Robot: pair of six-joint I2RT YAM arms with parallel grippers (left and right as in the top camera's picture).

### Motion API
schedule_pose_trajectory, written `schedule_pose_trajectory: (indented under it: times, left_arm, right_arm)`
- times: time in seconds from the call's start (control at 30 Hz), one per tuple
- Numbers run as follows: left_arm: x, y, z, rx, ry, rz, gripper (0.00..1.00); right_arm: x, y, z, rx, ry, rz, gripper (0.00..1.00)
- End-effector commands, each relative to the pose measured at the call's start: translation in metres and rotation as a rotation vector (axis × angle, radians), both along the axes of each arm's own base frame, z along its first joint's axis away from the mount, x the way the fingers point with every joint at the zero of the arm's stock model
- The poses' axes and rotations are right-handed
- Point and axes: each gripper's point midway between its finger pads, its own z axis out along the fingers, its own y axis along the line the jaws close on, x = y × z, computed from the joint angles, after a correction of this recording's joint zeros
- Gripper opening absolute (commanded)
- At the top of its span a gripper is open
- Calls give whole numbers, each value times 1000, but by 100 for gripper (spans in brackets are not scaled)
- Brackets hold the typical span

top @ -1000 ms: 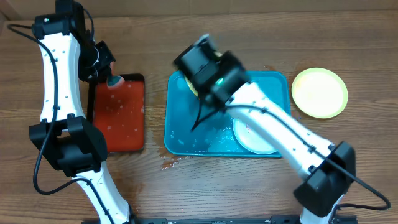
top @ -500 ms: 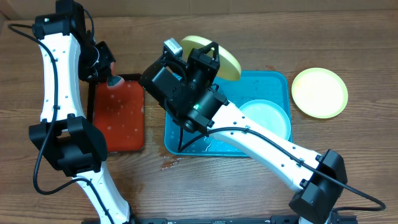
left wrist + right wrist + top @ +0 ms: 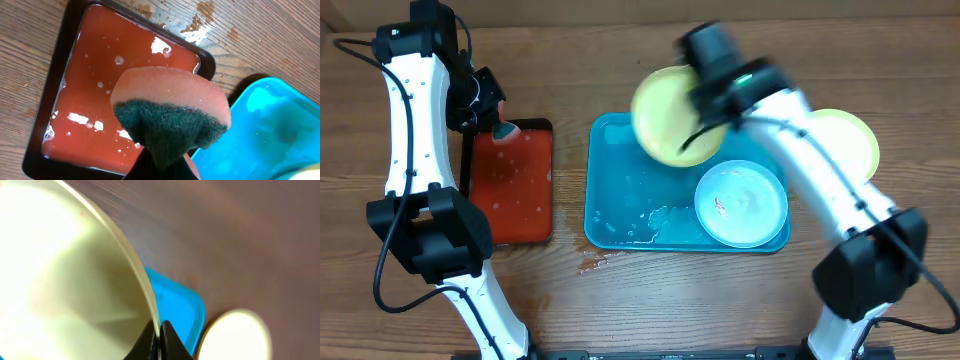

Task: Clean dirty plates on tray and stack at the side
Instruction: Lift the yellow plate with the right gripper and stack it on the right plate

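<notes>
The second yellow-green plate [image 3: 850, 142] [image 3: 236, 338] lies beside the tray, so my right gripper needs to swing to the right in the overhead view and down, and release its plate onto it.
My right gripper [image 3: 703, 112] is shut on the rim of a yellow-green plate [image 3: 670, 115] and holds it tilted in the air above the back of the blue tray [image 3: 620, 195]; the wrist view shows the rim [image 3: 142, 285] pinched between the fingers [image 3: 159, 337]. A light blue plate [image 3: 741, 204] with small red smears lies in the tray's right half. A second yellow-green plate [image 3: 855, 140] lies on the table right of the tray, partly behind my arm. My left gripper [image 3: 500, 125] is shut on a pink-and-green sponge [image 3: 170, 117] over the red tray.
A smaller red, black-edged tray [image 3: 510, 185] holding wet liquid stands left of the blue tray. Water drops lie in the blue tray and on the wood by its front left corner [image 3: 595, 262].
My right arm has swung from over the tray's left side to the right and back, carrying the yellow-green plate with it. The light blue plate is uncovered. The left arm has not moved.
</notes>
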Motion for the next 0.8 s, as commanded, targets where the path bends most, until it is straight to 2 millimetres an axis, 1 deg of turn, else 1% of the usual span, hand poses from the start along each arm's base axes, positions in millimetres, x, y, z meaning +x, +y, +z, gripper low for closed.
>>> schedule_pose_trajectory:
  times: [0.0, 0.03, 0.07, 0.13, 0.2, 0.3, 0.4, 0.47, 0.57, 0.67, 0.77]
  left_arm:
    - [0, 0, 1, -3, -5, -20, 5]
    - [0, 1, 1, -3, -5, -19, 4]
    - [0, 0, 1, -3, -5, -20, 4]
    - [0, 1, 1, -3, -5, -19, 4]
    - [0, 0, 1, -3, -5, -19, 4]
    - [1, 1, 1, -2, -10, -19, 4]
    - [2, 1, 1, -1, -14, -19, 4]
    - [2, 1, 1, -1, -15, -19, 4]
    - [2, 1, 1, -1, -15, -20, 4]
    - [2, 1, 1, -1, -15, -20, 4]
    - [2, 1, 1, -1, -16, -20, 4]
  right_arm:
    - [1, -59, -8, 372, 140, -299, 4]
    - [0, -83, -11, 407, 167, -356, 4]
    - [-1, -98, -13, 427, 181, -392, 4]
    - [-7, -141, -21, 469, 219, -496, 4]
    - [-14, -178, -30, 495, 249, -593, 4]
    - [-27, -225, -48, 511, 271, -715, 4]
    - [-37, -263, -65, 526, 270, -816, 4]
    - [-44, -284, -77, 536, 266, -870, 4]
    - [-51, -305, -90, 544, 264, -925, 4]
    - [-56, -319, -102, 560, 267, -987, 4]
    - [-59, -325, -108, 565, 274, -1008, 4]
